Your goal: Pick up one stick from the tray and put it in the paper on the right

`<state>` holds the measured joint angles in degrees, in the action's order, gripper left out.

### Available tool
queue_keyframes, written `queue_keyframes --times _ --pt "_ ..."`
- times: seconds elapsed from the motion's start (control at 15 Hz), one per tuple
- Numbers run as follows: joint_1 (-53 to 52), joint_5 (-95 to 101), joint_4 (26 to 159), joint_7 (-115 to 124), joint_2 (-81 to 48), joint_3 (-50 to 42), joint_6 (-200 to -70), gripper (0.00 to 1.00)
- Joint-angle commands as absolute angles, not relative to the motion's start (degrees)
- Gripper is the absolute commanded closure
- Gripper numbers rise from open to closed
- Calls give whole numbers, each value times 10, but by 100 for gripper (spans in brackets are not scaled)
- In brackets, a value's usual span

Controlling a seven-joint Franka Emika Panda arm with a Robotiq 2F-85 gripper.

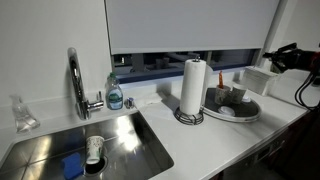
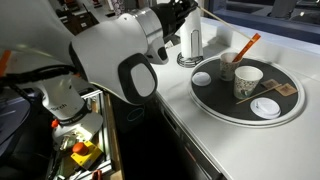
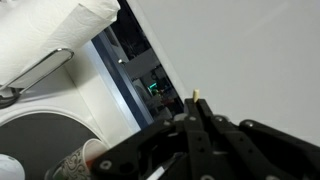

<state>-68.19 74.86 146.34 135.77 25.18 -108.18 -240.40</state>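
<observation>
I will move my gripper outward and down to the cup with the orange stick and let go of the thin stick there, because the opening of that cup is free.
The round tray (image 1: 240,115) stands right of the towel roll and holds cups and small lids; it also shows in an exterior view (image 2: 215,108) and in the wrist view (image 3: 20,118). An orange stick (image 2: 248,45) leans in a cup on it. The small white boxy paper container (image 1: 258,78) stands just behind the tray on the right. My gripper (image 1: 287,57) hovers above and to the right of that container. In the wrist view my gripper (image 3: 196,118) is shut on a thin stick, whose pale tip (image 3: 197,97) pokes out beyond the fingertips.
A tall paper towel roll (image 1: 193,85) stands left of the tray. A steel sink (image 1: 90,145) with a faucet (image 1: 76,80) and a blue soap bottle (image 1: 115,95) lies further left. A patterned cup (image 2: 248,80) stands on the tray. The robot's arm (image 2: 110,55) fills the left of an exterior view.
</observation>
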Motion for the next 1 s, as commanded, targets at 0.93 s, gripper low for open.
queue_keyframes --times 0.93 --pt "-731 790 1415 1477 416 -1128 -2278 99"
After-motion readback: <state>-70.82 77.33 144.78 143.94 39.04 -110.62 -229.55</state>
